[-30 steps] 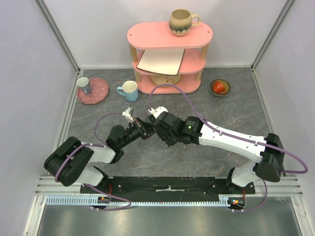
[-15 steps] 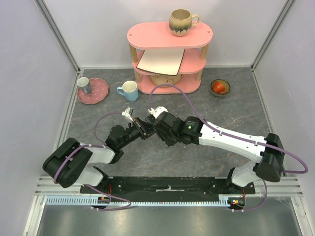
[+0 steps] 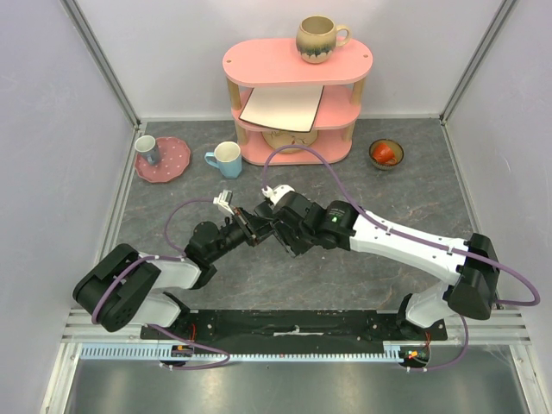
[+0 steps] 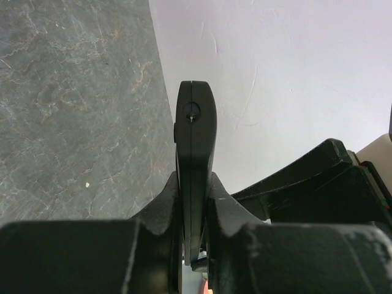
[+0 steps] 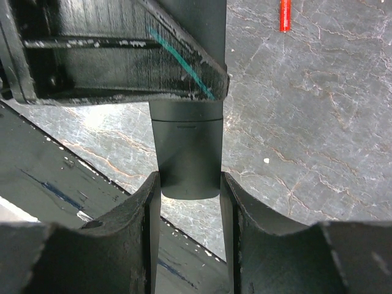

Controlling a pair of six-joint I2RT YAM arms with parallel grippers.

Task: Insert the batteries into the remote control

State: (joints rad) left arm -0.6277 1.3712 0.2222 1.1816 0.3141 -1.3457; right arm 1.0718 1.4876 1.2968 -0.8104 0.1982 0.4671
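The grey tabletop is below my left gripper. My left gripper needs to tilt downward next, lower the remote control (image 4: 196, 141) and let it go on that tabletop.
The remote control (image 4: 196, 141) is a slim black bar held edge-on, off the table, between the shut jaws of my left gripper (image 4: 195, 184). In the top view the two grippers meet at the table's middle, left gripper (image 3: 252, 227) (image 3: 269, 226) facing right gripper. In the right wrist view the remote's free end (image 5: 187, 156) sits between the fingers of my right gripper (image 5: 190, 184), and both fingers touch its sides. One red battery (image 5: 285, 15) lies on the grey table beyond. Other batteries are out of view.
A pink shelf unit (image 3: 297, 95) with a mug (image 3: 317, 39) on top stands at the back. A blue mug (image 3: 226, 159), a pink plate (image 3: 177, 164) with a cup and a small bowl (image 3: 385, 153) stand in front of it.
My right gripper has barely moved. The left arm has barely moved.
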